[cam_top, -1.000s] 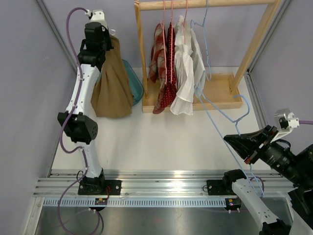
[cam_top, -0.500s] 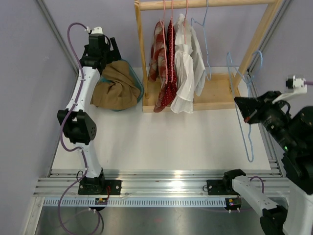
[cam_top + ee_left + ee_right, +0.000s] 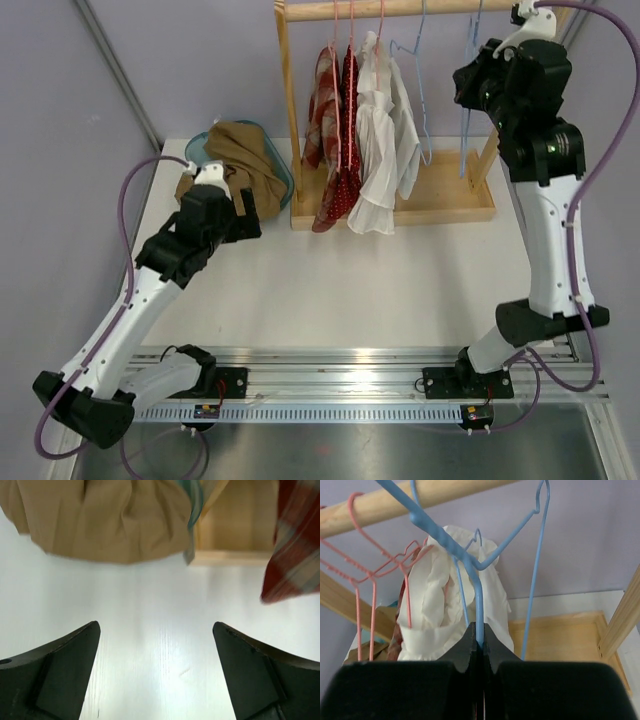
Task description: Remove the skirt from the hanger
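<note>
The robot will next lower its right gripper toward the rod's end by the post (image 3: 504,5) and let go of the bare blue hanger, because the tan skirt is already off in the basket (image 3: 199,146).
The tan skirt (image 3: 238,150) lies crumpled in a teal basket (image 3: 199,146) at the back left, off any hanger. In the left wrist view the skirt (image 3: 100,520) spills over the basket rim (image 3: 195,502). My left gripper (image 3: 248,212) hovers just in front of it, open and empty, with white table between its fingers (image 3: 155,630). My right gripper (image 3: 470,85) is raised to the rack's rod (image 3: 400,8) and is shut on the bare blue hanger (image 3: 466,130). Its jaws pinch the hanger's wire (image 3: 479,630), and the hook meets the rod (image 3: 395,502).
A wooden rack with a tray base (image 3: 450,195) stands at the back. On it hang a red plaid garment (image 3: 325,130), a red dotted one (image 3: 348,150), a white one (image 3: 385,150) on pink hangers (image 3: 360,570), and another bare blue hanger (image 3: 420,90).
My left gripper opened; the skirt dropped into the basket and the arm drew back toward the near side. My right arm carried the blue hanger from the table's right side up to the rod.
</note>
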Motion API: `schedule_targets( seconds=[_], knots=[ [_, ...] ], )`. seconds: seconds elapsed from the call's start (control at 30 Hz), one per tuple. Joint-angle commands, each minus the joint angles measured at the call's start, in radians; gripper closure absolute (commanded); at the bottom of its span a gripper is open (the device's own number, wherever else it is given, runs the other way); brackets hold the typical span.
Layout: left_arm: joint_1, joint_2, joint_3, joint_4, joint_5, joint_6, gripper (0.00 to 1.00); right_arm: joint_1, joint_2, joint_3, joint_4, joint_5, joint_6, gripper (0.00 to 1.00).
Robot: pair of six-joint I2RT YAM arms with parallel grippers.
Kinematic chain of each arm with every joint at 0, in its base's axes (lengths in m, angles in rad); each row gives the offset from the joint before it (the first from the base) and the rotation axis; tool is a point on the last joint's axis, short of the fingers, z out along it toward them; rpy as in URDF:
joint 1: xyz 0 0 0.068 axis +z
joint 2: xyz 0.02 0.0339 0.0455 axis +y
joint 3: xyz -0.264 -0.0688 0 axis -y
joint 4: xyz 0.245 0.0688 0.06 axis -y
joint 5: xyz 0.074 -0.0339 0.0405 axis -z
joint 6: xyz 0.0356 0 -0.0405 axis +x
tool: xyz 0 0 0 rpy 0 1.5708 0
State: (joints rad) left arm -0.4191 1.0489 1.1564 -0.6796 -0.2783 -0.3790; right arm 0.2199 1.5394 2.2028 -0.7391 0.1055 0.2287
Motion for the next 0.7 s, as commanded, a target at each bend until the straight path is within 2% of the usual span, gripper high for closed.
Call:
schedule_targets(
  seconds=[0.0,0.03,0.17,0.43,0.67],
  knots=[
    [-0.059,-0.065,-0.102,-0.066,-0.075,-0.055,0.01,-0.048,0.112,0.211,0.049,0.027,-0.029,1.00],
    [-0.078,-0.113,-0.127,-0.067,-0.070,-0.066,0.01,-0.075,0.176,0.244,0.041,-0.028,-0.003,1.00],
    [-0.089,-0.182,-0.236,-0.061,-0.076,-0.084,0.01,-0.210,0.260,0.275,0.079,-0.164,0.158,1.00],
    [-0.096,-0.214,-0.290,-0.057,-0.090,-0.084,0.01,-0.258,0.304,0.146,0.115,-0.205,0.156,1.00],
    [-0.133,-0.214,-0.299,-0.055,-0.111,-0.086,0.01,-0.266,0.216,-0.030,0.135,-0.165,0.150,1.00]
  ],
)
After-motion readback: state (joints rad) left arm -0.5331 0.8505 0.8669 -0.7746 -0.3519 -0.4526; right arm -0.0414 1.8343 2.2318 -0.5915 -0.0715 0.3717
